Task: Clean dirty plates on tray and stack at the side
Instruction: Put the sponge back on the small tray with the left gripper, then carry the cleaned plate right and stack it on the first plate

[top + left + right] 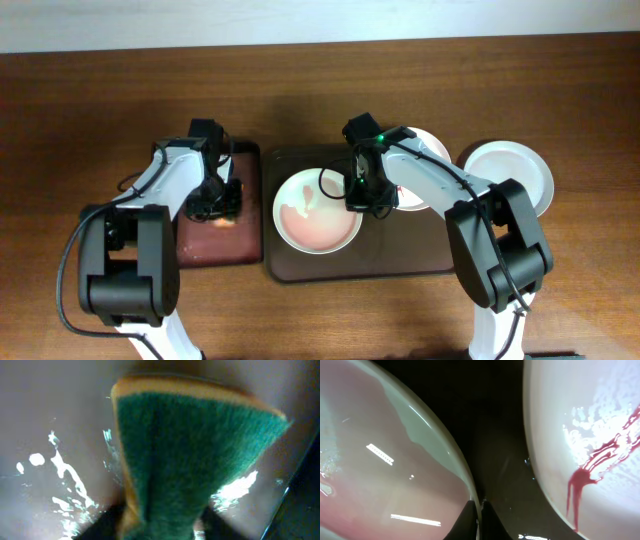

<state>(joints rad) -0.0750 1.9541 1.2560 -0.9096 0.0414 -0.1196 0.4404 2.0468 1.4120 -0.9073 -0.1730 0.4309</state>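
Observation:
I will lift my right gripper, move it right in the overhead view, then lower it and release its plate on top of the clean white plate (pixel 512 170), since that one sits beside the tray.
A pale greenish plate (pixel 315 212) with a pink smear lies on the left of the dark brown tray (pixel 400 258). My right gripper (pixel 362 200) is shut on its right rim; in the right wrist view the fingers (pixel 480 512) pinch that plate's edge (pixel 380 460). A white plate (pixel 428 150) with a red streak (pixel 590 450) lies on the tray behind my right arm. A clean white plate (pixel 512 170) sits on the table right of the tray. My left gripper (pixel 215 200) is shut on a green-and-yellow sponge (pixel 195 455), fingers (pixel 160 527) low in the left wrist view.
A smaller reddish-brown tray (pixel 215 245) with a black rim lies left of the big tray; its wet surface (pixel 55 475) shows under the sponge. The wooden table (pixel 80 120) runs around both trays.

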